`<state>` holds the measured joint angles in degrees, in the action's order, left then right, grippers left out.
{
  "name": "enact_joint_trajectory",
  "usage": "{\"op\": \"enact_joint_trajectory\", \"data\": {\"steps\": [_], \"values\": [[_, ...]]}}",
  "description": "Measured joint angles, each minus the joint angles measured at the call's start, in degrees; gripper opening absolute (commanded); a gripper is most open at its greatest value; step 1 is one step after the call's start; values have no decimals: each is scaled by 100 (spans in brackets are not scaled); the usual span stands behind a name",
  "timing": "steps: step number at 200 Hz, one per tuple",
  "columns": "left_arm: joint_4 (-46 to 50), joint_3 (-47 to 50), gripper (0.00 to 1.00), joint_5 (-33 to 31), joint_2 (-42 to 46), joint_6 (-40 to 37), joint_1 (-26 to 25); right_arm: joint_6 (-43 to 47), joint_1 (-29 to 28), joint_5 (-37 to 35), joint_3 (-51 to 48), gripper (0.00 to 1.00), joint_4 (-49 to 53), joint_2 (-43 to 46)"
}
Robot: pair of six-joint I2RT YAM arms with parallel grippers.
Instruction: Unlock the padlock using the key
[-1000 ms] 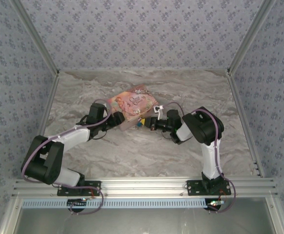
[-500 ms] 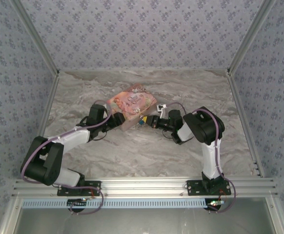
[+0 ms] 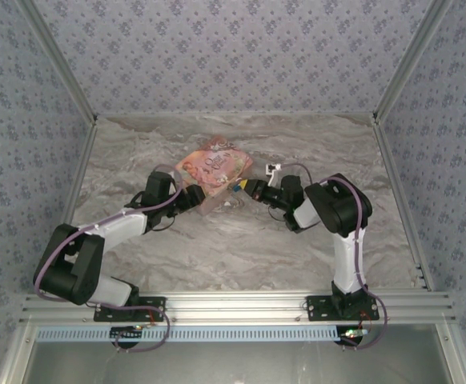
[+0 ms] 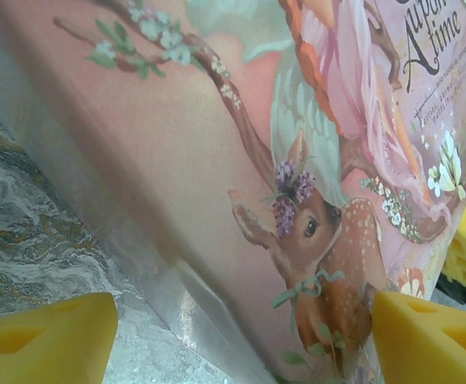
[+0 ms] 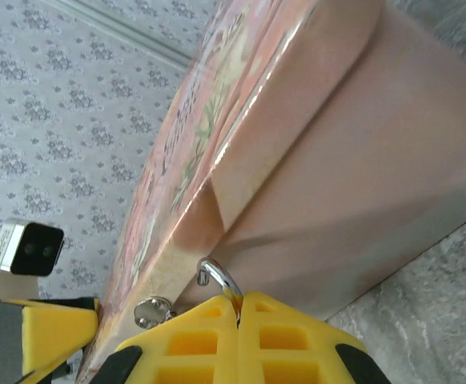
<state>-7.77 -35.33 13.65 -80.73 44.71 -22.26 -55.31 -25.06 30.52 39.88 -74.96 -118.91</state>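
Observation:
My right gripper holds the padlock with its shackle clear of the hasp (image 5: 154, 310) and will next release it back from the pink box, down on the open marble table.
The padlock's silvery shackle (image 5: 221, 277) curves out from between the pressed-together yellow fingertips of my right gripper (image 5: 239, 308), which is shut on it; its free end hangs clear beside the pink box's small metal hasp (image 5: 154, 310). In the top view a speck of the padlock's blue body (image 3: 238, 190) shows at the right gripper (image 3: 249, 190), against the box's right edge. My left gripper (image 4: 245, 336) is open, its yellow fingers (image 4: 45, 336) set wide either side of the box's near corner. In the top view the left gripper (image 3: 193, 194) sits at the box's left corner. The key is hidden.
The pink illustrated box (image 3: 214, 166) lies between the two grippers on the marble table (image 3: 241, 248). Patterned walls stand at the back and on both sides. A small white object (image 3: 271, 169) sits on the right arm's wrist.
My right gripper has moved towards the back with the padlock, along the box's right edge. The box has shifted and turned slightly. The left gripper has stayed at the box's corner.

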Motion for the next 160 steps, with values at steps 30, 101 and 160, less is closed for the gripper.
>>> {"op": "enact_joint_trajectory", "data": {"steps": [30,101,160], "values": [[74,50,85,-66,116,-2,11,90,35,-103,-111,0,59,149],[713,90,99,-107,828,37,466,1058,232,-208,-745,0,1687,1987],[1486,74,99,-704,2122,-245,846,2417,105,-339,-487,0,5425,4138]]}}
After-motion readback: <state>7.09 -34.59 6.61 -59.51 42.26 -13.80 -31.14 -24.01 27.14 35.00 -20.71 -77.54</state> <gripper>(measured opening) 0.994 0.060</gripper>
